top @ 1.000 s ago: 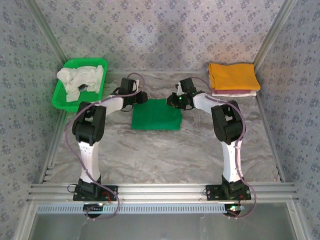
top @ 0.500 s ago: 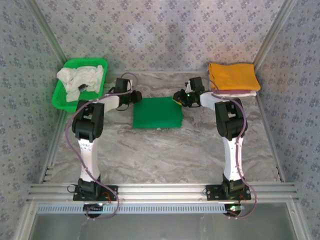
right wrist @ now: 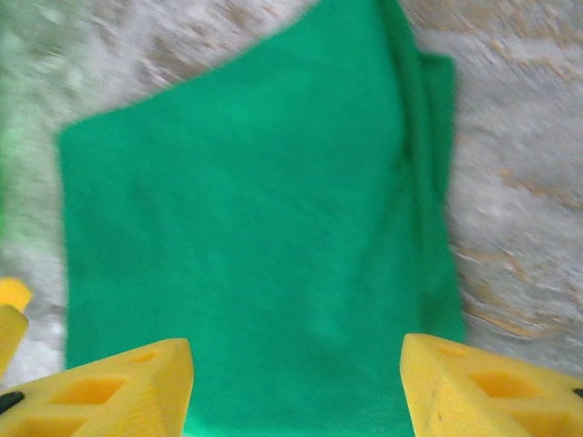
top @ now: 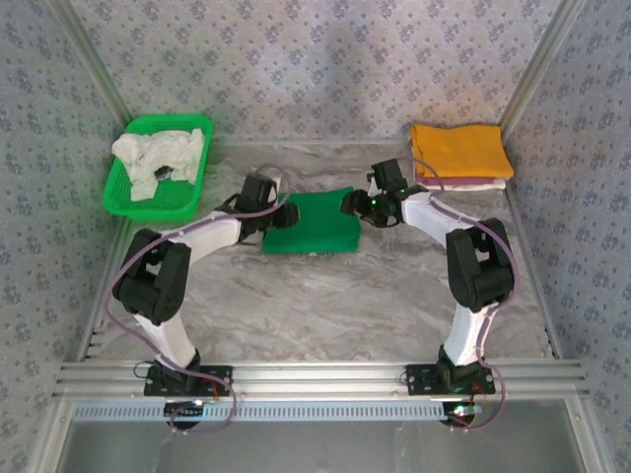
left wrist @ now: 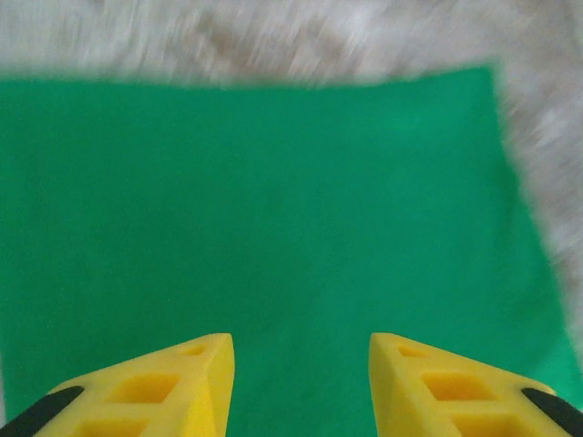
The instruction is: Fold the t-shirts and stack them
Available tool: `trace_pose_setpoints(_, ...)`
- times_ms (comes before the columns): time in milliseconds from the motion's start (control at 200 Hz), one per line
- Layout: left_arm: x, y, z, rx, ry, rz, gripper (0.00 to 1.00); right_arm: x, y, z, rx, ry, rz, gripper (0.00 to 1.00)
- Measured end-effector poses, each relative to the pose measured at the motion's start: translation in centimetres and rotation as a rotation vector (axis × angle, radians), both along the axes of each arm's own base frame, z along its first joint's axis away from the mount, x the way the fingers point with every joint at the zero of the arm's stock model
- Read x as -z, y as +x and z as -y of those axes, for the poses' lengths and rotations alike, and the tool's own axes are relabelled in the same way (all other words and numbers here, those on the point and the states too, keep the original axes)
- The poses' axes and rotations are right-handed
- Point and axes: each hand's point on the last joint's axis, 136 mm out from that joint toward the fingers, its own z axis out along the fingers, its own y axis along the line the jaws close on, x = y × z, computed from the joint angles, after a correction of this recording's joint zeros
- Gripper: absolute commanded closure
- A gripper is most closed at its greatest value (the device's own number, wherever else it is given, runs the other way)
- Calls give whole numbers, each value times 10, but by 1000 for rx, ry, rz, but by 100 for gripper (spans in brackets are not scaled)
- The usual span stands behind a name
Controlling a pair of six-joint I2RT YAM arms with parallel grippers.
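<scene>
My right gripper moves down toward the shirt's layered side edge (top: pixel 357 230) (right wrist: pixel 432 296) next, its open fingers shifting astride the folds, since one finger's end still stands over them.
The bright green t-shirt (top: pixel 314 225) lies folded into a flat rectangle on the marble table, mid-back. My left gripper (top: pixel 287 214) hovers at its left edge, and in the left wrist view (left wrist: pixel 301 369) its yellow fingers (left wrist: pixel 173 382) stand apart over the green cloth (left wrist: pixel 255 200) with nothing between them. At the shirt's right edge my right gripper (top: pixel 351 204) is spread wide over the shirt (right wrist: pixel 246 228), also holding nothing (right wrist: pixel 296 378). An orange-yellow t-shirt (top: pixel 458 150) tops a folded stack of pale shirts (top: pixel 463 182) at the back right.
A green plastic mesh basket (top: pixel 180 195) at the back left holds crumpled whitish t-shirts (top: pixel 158 156). Patterned walls with metal posts close in the table on three sides. Bare marble (top: pixel 315 305) stretches between the shirt and the arm bases.
Both arms rose and moved to the green shirt's side edges after pulling away from its far corners. Both grippers opened, the right one much wider. The shirt stayed put.
</scene>
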Motion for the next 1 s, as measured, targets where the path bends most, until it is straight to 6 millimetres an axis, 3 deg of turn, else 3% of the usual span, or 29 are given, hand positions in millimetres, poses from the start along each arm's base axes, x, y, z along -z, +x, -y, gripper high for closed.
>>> trace_pose_setpoints(80,37,-17,-16,-28,56,-83,59,26,-3,5,2,-38,-57,34)
trace_pose_setpoints(140,52,-23,-23,-41,81,-113,59,43,-6,8,1,-63,-96,34)
trace_pose_setpoints(205,49,-19,-24,-51,77,-90,60,54,-7,10,-2,-78,-118,34)
trace_pose_setpoints(325,50,-17,-25,-60,77,-74,60,46,3,5,-8,-61,-94,34)
trace_pose_setpoints(470,51,-14,-25,-64,70,-54,61,52,9,-2,-20,-37,-94,36)
trace_pose_setpoints(795,50,-11,-25,-71,68,-31,61,55,13,-5,2,-3,-120,52)
trace_pose_setpoints(904,50,-11,-25,-71,67,-31,60,55,16,-9,12,20,-123,54)
trace_pose_setpoints(999,50,-10,-25,-71,67,-29,60,55,19,-17,8,37,-120,61)
